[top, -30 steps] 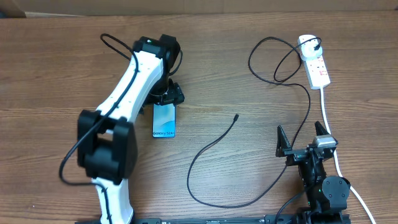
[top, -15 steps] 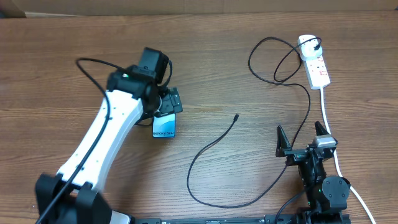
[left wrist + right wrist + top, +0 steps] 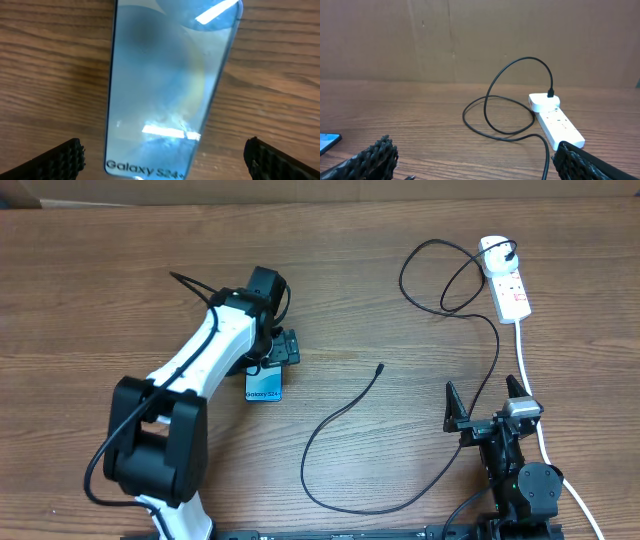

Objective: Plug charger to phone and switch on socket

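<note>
My left gripper moves down onto the phone's far part (image 3: pixel 169 59) next until its fingers are on either side of the phone's long edges, then closes, since the open fingers still hover above it.
The phone (image 3: pixel 264 386) lies flat on the wooden table, its blue screen up and its dark text at the near end. My left gripper (image 3: pixel 271 358) is open and hovers over the phone's far end, hiding it. In the left wrist view the phone (image 3: pixel 170 85) lies between the two fingertips of the left gripper (image 3: pixel 165 160), which do not touch it. The charger cable's connector tip (image 3: pixel 380 366) lies free mid-table. Its plug (image 3: pixel 511 252) sits in the white socket (image 3: pixel 508 284). My right gripper (image 3: pixel 490 408) is open and empty at the front right.
The black cable loops (image 3: pixel 440 275) beside the socket and sweeps round to the front (image 3: pixel 370 510). The socket's thick white lead (image 3: pixel 528 375) runs down past the right gripper. In the right wrist view, the socket (image 3: pixel 557 122) and the cable loop (image 3: pixel 495 112) lie ahead of a cardboard wall (image 3: pixel 470 35).
The left arm has swung and re-posed, and its gripper has shifted slightly nearer over the phone's far end. The phone, cable and right arm have not moved.
</note>
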You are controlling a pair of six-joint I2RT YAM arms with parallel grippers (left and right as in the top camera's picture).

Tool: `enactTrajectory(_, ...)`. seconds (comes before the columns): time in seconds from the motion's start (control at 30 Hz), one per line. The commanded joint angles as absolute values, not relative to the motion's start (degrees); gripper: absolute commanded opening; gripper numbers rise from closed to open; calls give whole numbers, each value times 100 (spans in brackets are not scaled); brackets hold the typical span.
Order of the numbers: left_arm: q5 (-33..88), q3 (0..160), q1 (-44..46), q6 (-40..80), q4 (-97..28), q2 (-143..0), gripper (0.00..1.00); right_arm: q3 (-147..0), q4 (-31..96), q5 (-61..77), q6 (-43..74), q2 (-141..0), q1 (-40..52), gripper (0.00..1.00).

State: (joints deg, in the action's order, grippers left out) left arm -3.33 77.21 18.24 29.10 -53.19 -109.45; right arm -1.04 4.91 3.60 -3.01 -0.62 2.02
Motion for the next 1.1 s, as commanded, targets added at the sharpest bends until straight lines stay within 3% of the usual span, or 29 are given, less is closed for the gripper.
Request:
enactTrajectory(0.0,-742,7708,1791,2652,-5249,-11032,100,-45,464,305,-309,-16,242,100)
enactTrajectory(0.57,-462,7708,1789,2327,-4853,-11775,100,-45,464,305,-309,-16,242,100)
enactTrajectory(0.8,-464,7706,1789,2117,-4792,-11775,89,-45,464,305,-309,-16,242,100)
enactTrajectory(0.97,-495,7701,1789,2119,-4768,-11775,87,-45,464,305,-309,-16,242,100)
enactTrajectory(1.07,-482,7701,1789,2121,-4768,-11775,95,-45,464,305,-309,-16,242,100)
